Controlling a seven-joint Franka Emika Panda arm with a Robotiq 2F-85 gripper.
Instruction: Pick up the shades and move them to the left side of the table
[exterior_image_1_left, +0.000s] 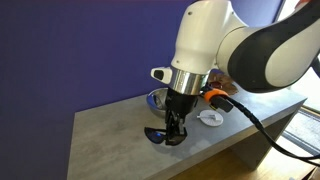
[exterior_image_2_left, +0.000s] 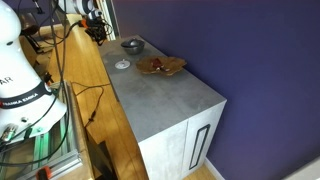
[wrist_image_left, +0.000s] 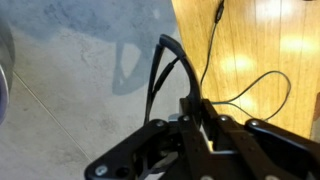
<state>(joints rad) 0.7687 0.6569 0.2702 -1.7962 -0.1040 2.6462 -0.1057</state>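
My gripper holds the shades and will next move them toward the bare table end (exterior_image_1_left: 118, 145) (wrist_image_left: 85, 136) away from the white disc, then lower them.
The shades (exterior_image_1_left: 155, 136) are dark with rounded lenses and sit at the tips of my gripper (exterior_image_1_left: 173, 132), at or just above the grey table (exterior_image_1_left: 110, 140) near its front edge. In the wrist view my gripper (wrist_image_left: 190, 112) is shut on the shades (wrist_image_left: 162, 60). Their thin dark arms stick out from between the fingers over the table (wrist_image_left: 60, 110). A faint bluish patch lies beside them. In an exterior view the table (exterior_image_2_left: 170, 100) shows, but my gripper is not clearly seen over it.
A steel bowl (exterior_image_1_left: 156, 98) stands behind my gripper and a small white disc (exterior_image_1_left: 211, 118) lies to its right. Bowl (exterior_image_2_left: 131, 44), disc (exterior_image_2_left: 122, 65) and a brown two-lobed object (exterior_image_2_left: 160, 66) show on the table. Wooden floor with cables (wrist_image_left: 250, 60) lies past the table edge.
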